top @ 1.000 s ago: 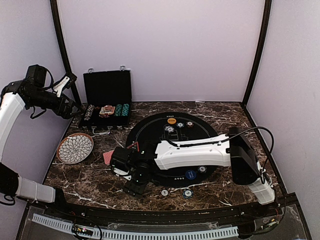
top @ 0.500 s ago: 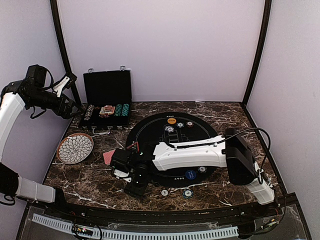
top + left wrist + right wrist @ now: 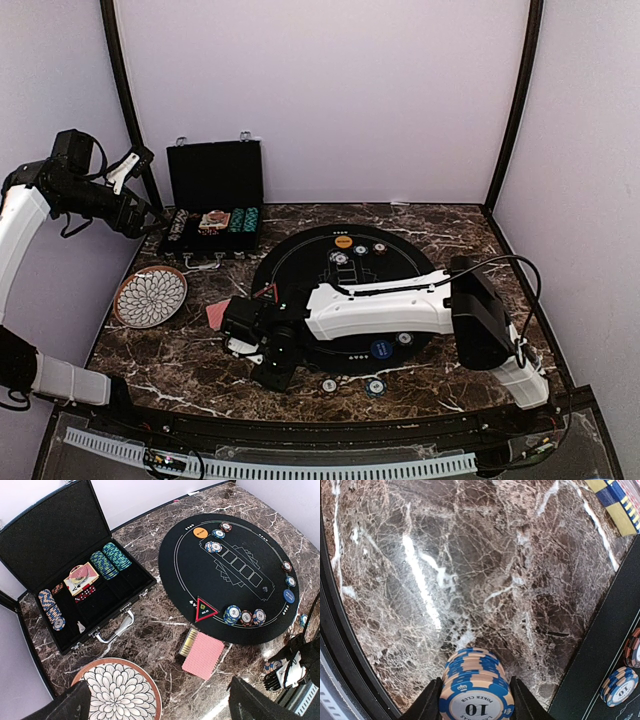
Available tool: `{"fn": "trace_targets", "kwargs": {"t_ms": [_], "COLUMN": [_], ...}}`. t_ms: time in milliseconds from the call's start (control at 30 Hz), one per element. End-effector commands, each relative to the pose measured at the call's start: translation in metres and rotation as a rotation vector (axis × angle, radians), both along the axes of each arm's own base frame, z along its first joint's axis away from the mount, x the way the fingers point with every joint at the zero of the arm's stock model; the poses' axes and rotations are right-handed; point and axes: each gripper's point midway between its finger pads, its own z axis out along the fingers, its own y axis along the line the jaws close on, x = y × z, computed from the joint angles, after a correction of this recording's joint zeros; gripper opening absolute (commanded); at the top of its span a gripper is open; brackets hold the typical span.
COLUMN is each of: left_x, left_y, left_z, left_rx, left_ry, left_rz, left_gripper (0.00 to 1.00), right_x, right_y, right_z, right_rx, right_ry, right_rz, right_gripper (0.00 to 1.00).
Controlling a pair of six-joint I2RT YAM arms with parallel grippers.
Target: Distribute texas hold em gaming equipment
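Next, my right gripper should rise, shift right in the top view, then lower to release its chips on the mat (image 3: 240, 580) beside the blue button, since that spot is bare.
A stack of blue stripe-edged poker chips (image 3: 475, 680) marked 10 stands on the marble just off the mat's near-left edge. My right gripper (image 3: 476, 702) is shut on it, a finger pressed to each side. From above, the right gripper (image 3: 270, 368) hides the stack. The red-backed card deck (image 3: 204, 654) lies on the marble beside the round black mat (image 3: 240, 580). On the mat sit chip stacks (image 3: 232, 614), an orange button (image 3: 200, 532) and a blue button (image 3: 289, 596). My left gripper (image 3: 162, 702) hangs open high over the plate and holds nothing.
The open black case (image 3: 75, 580) with more chips and cards stands at the back left. A petal-pattern plate (image 3: 117, 690) lies in front of it. Two loose chips (image 3: 329, 385) lie near the table's front edge. The raised table rim (image 3: 340, 645) runs close in front of the stack.
My right gripper's fingers have closed in on the blue chip stack, and the arm has shifted slightly left. The left arm has stayed still.
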Motion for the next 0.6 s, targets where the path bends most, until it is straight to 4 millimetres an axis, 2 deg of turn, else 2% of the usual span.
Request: {"fn": "trace_targets", "kwargs": {"t_ms": [0, 100, 267, 567], "left_x": [-0.008, -0.008, -0.009, -0.011], "left_y": [-0.002, -0.002, -0.002, 0.001], "left_z": [0.004, 0.004, 0.002, -0.023], "left_rx": [0.009, 0.01, 0.016, 0.053], "left_ry": [-0.022, -0.024, -0.028, 0.002], "left_rz": [-0.014, -0.016, -0.022, -0.041], "left_gripper": [0.99, 0.99, 0.99, 0.99], "right_x": [0.001, 0.001, 0.003, 0.012], "right_y": [0.003, 0.003, 0.004, 0.014], "right_z": [-0.001, -0.001, 0.005, 0.055], "right_rx": [0.012, 0.011, 0.022, 0.121], "right_ry": [0.014, 0.018, 0.016, -0.001], "right_rz": [-0.007, -0.009, -0.017, -0.049], "right_gripper": [0.4, 0.35, 0.17, 0.07]}}
